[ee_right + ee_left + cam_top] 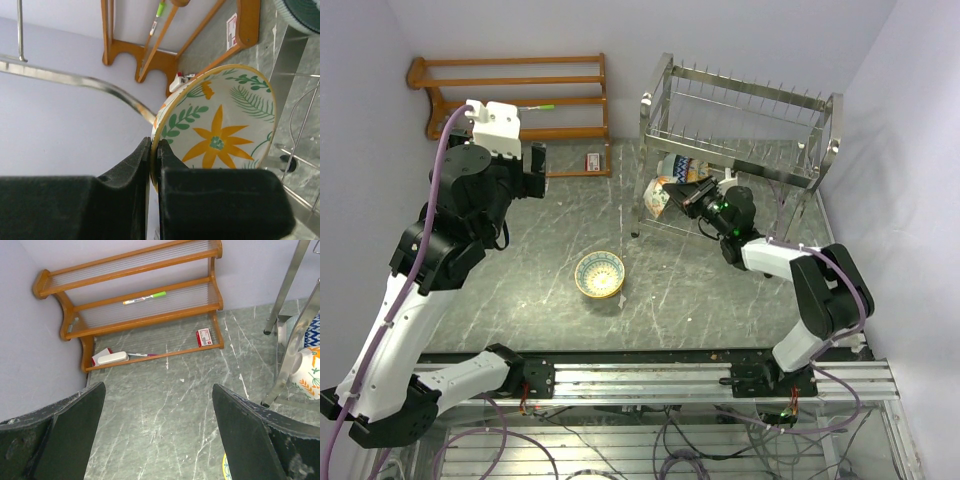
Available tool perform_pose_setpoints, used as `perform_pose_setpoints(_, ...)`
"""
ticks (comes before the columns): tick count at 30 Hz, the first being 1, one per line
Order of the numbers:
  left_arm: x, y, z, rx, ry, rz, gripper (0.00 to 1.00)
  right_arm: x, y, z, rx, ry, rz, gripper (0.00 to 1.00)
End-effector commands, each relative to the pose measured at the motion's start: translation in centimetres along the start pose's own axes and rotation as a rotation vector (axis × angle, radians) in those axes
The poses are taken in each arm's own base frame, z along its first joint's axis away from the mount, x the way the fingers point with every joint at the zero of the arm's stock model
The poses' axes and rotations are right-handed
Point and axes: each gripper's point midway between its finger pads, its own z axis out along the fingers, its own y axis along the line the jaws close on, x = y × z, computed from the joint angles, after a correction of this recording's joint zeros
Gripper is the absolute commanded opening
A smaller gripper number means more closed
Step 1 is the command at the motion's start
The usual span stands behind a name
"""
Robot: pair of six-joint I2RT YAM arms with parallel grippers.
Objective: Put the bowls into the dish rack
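Note:
The cream bowl hangs tilted above the wires of the rack's lower shelf. My right gripper needs to lower next, ease toward the blue-patterned bowl point(682, 167) behind and let go of the cream bowl's rim.
A cream bowl point(220, 135) with an orange flower and green leaves is pinched by its rim in my shut right gripper point(154, 147). It hangs tilted on edge at the lower tier of the silver dish rack point(740, 130), by the rack's left end point(662, 195). A blue-patterned bowl point(682, 167) stands on edge in the rack just behind it. A yellow-rimmed teal bowl point(599, 274) sits upright on the table in front of the rack. My left gripper point(533, 165) hovers open over the table to the left, its fingers point(75, 430) wide apart with nothing between them.
A brown wooden shelf point(520, 90) stands against the back wall at the left, with a green-capped marker point(145, 298) on it. A small red box point(591, 161) lies at its foot. Walls close in on both sides. A rack leg point(290, 280) rises near my right gripper.

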Motion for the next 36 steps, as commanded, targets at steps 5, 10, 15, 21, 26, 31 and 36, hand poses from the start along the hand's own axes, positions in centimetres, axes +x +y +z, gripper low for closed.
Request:
perform_pose_setpoints(5,-0.7,-0.3,0.2,0.009,-0.032,0.010,0.99,-3.0,1.4,1.3,-0.136,-0.076,0.013,0.00)
perform_pose_setpoints(10,-0.5,-0.4,0.3,0.012,-0.030,0.019,0.99,-2.4,0.5,2.6,-0.175,0.005,0.029,0.00)
perform_pose_setpoints(15,-0.5,-0.5,0.4,0.012,-0.029,0.028,0.99,-2.1,-1.3,2.8,-0.132,0.019,0.011,0.00)
perform_pose_setpoints(21,-0.2,-0.5,0.4,0.008,-0.021,0.036,0.99,-1.8,-3.6,2.6,-0.073,0.045,0.018,0.00)
perform_pose_setpoints(26,-0.2,-0.5,0.5,0.010,-0.021,0.037,0.99,-1.1,-5.2,2.9,-0.027,0.086,0.011,0.00)
perform_pose_setpoints(31,-0.2,-0.6,0.5,0.013,-0.021,0.034,0.99,-0.7,-6.0,2.8,-0.011,0.108,0.023,0.07)
perform_pose_setpoints(36,-0.3,-0.4,0.3,0.010,-0.022,0.032,0.99,-1.0,-4.9,2.8,-0.021,0.112,-0.004,0.12)
